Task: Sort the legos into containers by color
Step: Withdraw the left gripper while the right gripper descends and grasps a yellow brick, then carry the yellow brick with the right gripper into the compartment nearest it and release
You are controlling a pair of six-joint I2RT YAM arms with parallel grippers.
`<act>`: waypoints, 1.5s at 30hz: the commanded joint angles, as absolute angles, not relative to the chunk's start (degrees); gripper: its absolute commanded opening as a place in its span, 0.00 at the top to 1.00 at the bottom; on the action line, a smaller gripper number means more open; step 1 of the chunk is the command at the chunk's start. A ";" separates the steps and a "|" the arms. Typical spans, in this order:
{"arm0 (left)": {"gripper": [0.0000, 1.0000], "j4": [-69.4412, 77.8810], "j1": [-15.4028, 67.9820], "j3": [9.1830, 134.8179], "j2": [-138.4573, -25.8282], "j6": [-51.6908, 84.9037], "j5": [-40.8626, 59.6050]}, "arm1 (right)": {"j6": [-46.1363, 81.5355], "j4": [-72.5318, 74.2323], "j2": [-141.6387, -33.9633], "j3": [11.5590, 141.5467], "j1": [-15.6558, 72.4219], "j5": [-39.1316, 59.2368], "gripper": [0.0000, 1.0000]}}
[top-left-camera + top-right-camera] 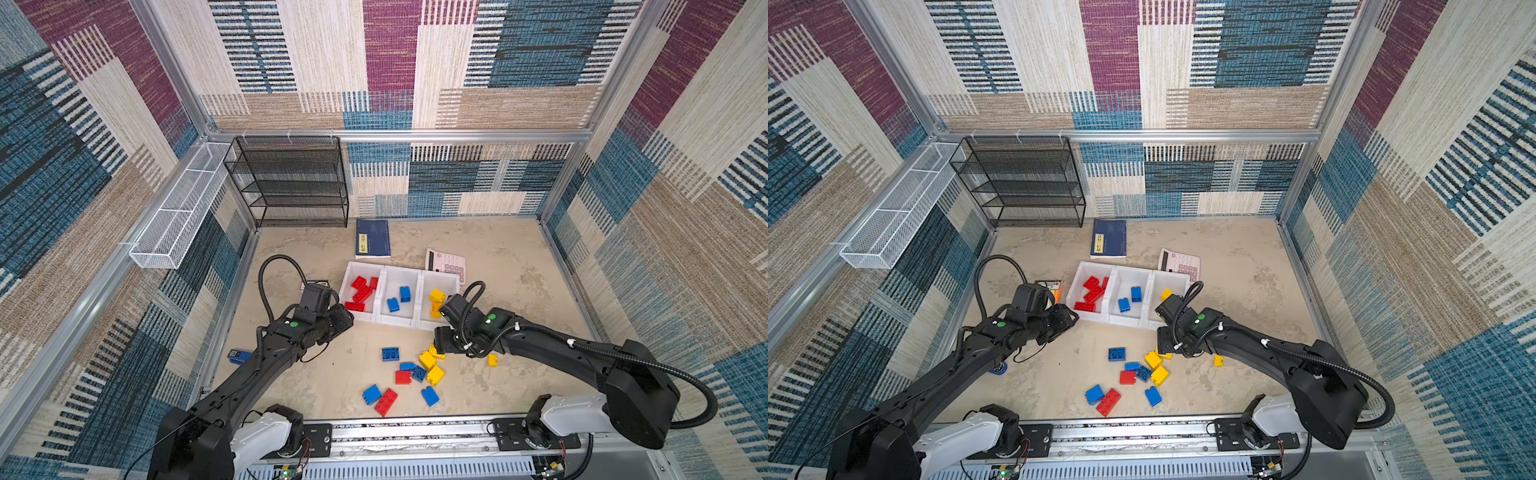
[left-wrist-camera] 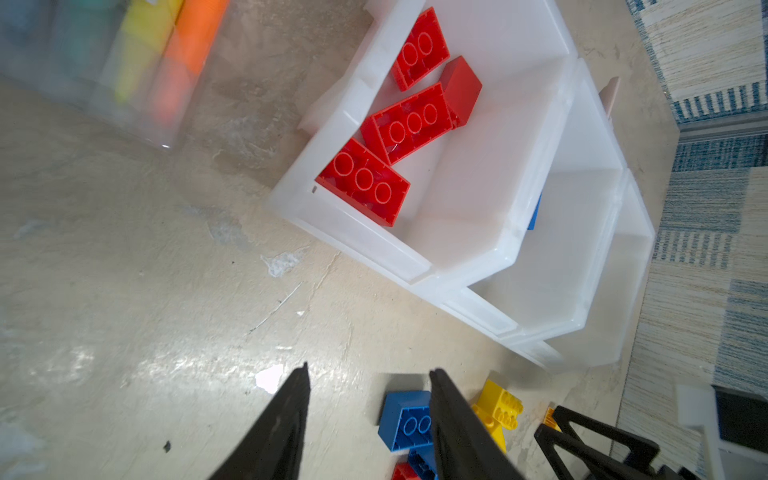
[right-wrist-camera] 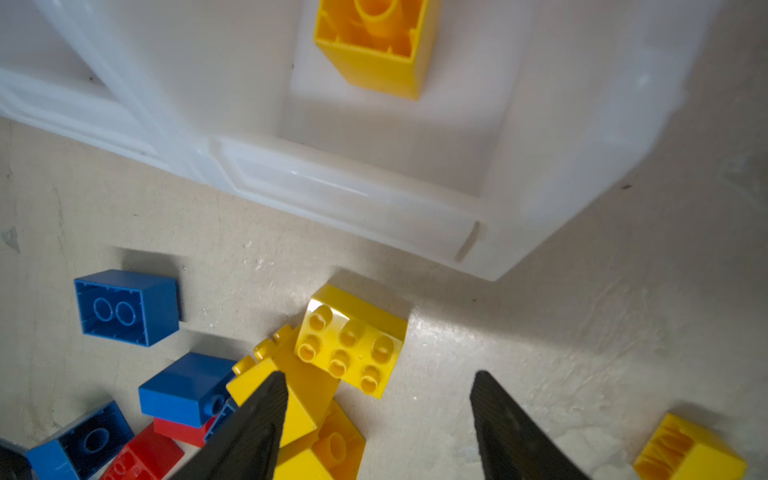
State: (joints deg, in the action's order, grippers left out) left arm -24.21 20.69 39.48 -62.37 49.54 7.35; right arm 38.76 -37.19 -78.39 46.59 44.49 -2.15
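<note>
My right gripper comes down onto the studded yellow lego (image 1: 439,356) (image 3: 352,340) nearest the yellow container's front side next, since that lego already shows between its open fingers.
Three joined white containers (image 1: 409,320) stand mid-table: red legos (image 1: 360,291) in the left one, two blue (image 1: 399,299) in the middle, yellow (image 1: 436,297) in the right. Loose legos lie in front: blue ones (image 1: 390,354), yellow ones (image 1: 428,359), a red long one (image 1: 385,402), and a small yellow one (image 1: 492,360) apart. My left gripper (image 2: 370,374) hangs open and empty by the red container's front corner. My right gripper (image 3: 380,376) is open above the yellow bricks (image 3: 351,347), in front of the yellow container (image 3: 353,195).
A navy book (image 1: 372,238) and a pink calculator (image 1: 446,262) lie behind the containers. A marker pack (image 2: 137,62) sits left of them. A black mesh rack (image 1: 291,183) stands at the back left, and a white wire basket (image 1: 178,216) hangs on the left wall.
</note>
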 commanded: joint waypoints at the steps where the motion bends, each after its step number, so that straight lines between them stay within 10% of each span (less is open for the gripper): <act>1: 0.50 -25.97 20.63 38.09 -60.11 49.86 5.45 | 41.25 -35.12 -79.80 47.22 44.89 -3.16 0.27; 45: 0.49 -26.76 20.65 32.33 -54.02 52.38 7.98 | 29.62 -38.88 -87.26 67.90 39.51 -10.30 0.56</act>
State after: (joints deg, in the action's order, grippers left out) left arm -26.11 20.69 32.67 -54.65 51.05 7.68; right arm 34.35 -39.55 -85.32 66.02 40.62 -9.56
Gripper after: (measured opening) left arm 0.512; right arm 0.491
